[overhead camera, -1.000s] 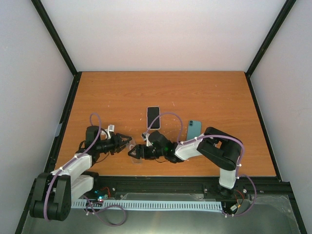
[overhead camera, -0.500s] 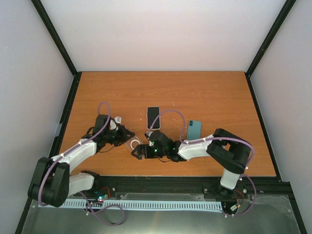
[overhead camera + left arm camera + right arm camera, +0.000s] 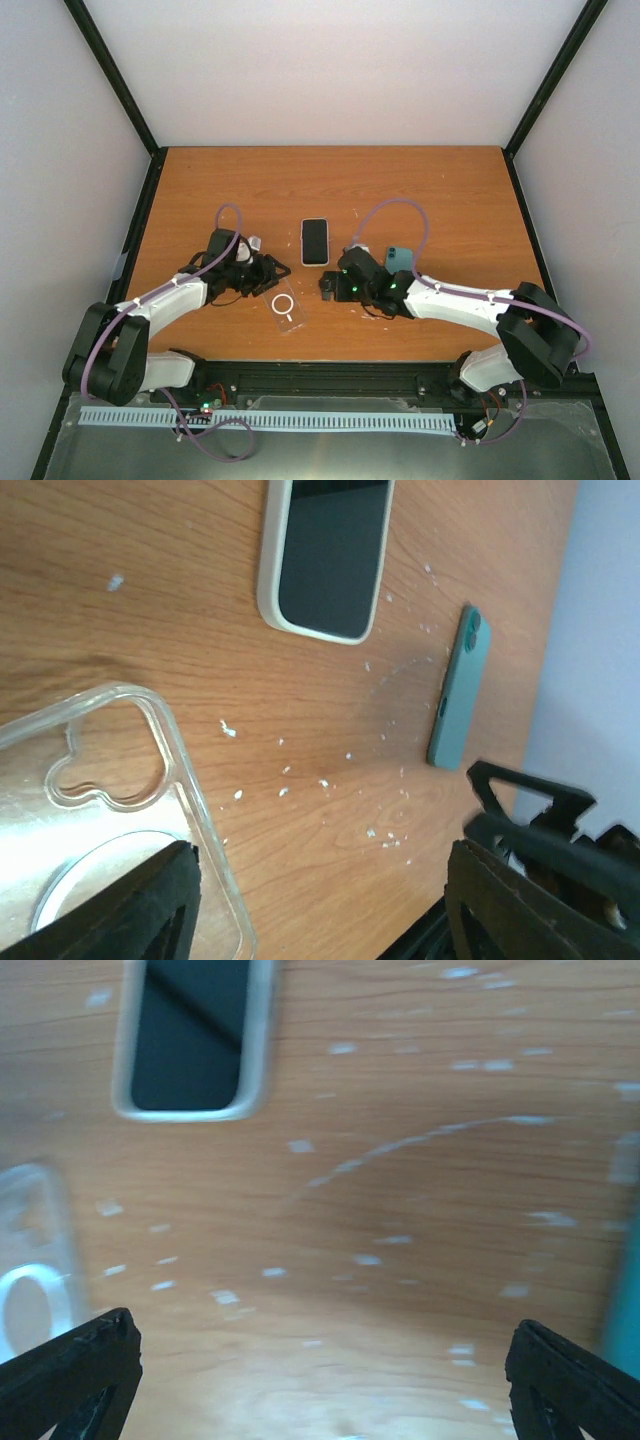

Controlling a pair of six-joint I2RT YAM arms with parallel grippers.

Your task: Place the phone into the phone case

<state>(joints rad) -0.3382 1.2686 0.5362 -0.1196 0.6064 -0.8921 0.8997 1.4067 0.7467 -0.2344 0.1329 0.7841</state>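
Next, my right gripper will move open to the right in the top view, then down around the teal phone's long edges, since the clear case lies empty.
A clear phone case with a white ring lies flat on the table, held by neither gripper. It also shows in the left wrist view and at the left edge of the right wrist view. A cream-rimmed phone lies screen up beyond it, seen too in the wrist views. A teal phone lies to the right. My left gripper is open and empty just left of the case. My right gripper is open and empty to its right.
White specks and a faint curved scratch mark the wooden table. Black frame rails run along the table's sides and near edge. The right gripper shows at the lower right of the left wrist view.
The right gripper has pulled back to the right, away from the clear case. The left gripper has moved farther and to the right. The case now lies in the open between them.
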